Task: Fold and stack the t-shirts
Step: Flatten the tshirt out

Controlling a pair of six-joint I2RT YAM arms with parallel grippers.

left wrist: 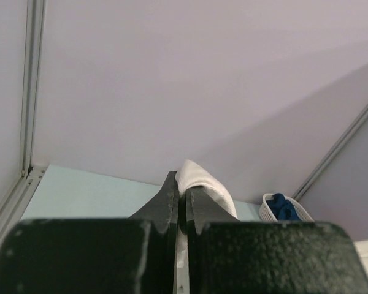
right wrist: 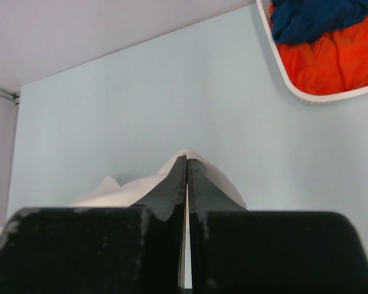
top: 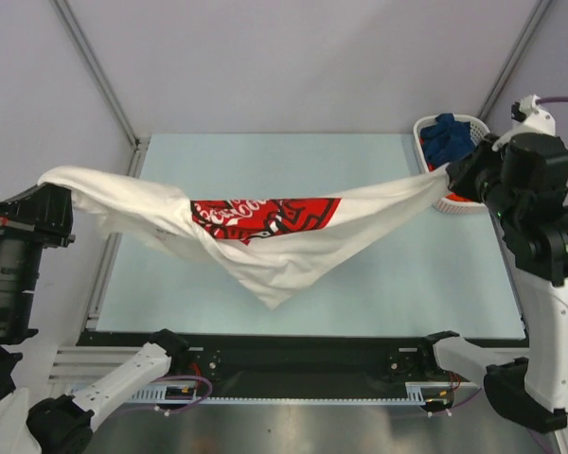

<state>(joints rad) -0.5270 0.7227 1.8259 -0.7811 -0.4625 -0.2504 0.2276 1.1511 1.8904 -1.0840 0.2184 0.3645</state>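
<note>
Next, my left gripper moves outward, down and to the right in the top view to the bare far tabletop, then lets go.
A white t-shirt [top: 284, 248] with a red-and-white print hangs stretched in the air between both arms, its lowest corner drooping toward the table's near edge. My left gripper [top: 52, 182] is shut on the shirt's left end, where white cloth [left wrist: 205, 187] bulges over the pinched fingertips of that gripper [left wrist: 183, 188]. My right gripper [top: 452, 174] is shut on the right end, with cloth [right wrist: 216, 177] folded over its tips [right wrist: 187, 160]. A dark blue t-shirt [top: 447, 138] and an orange one [right wrist: 331, 56] lie in the basket.
A white lattice basket [top: 424, 132] stands at the table's far right corner, close behind my right gripper. The pale blue table top [top: 265, 156] lies under the hanging shirt. Grey enclosure walls and metal posts surround the table.
</note>
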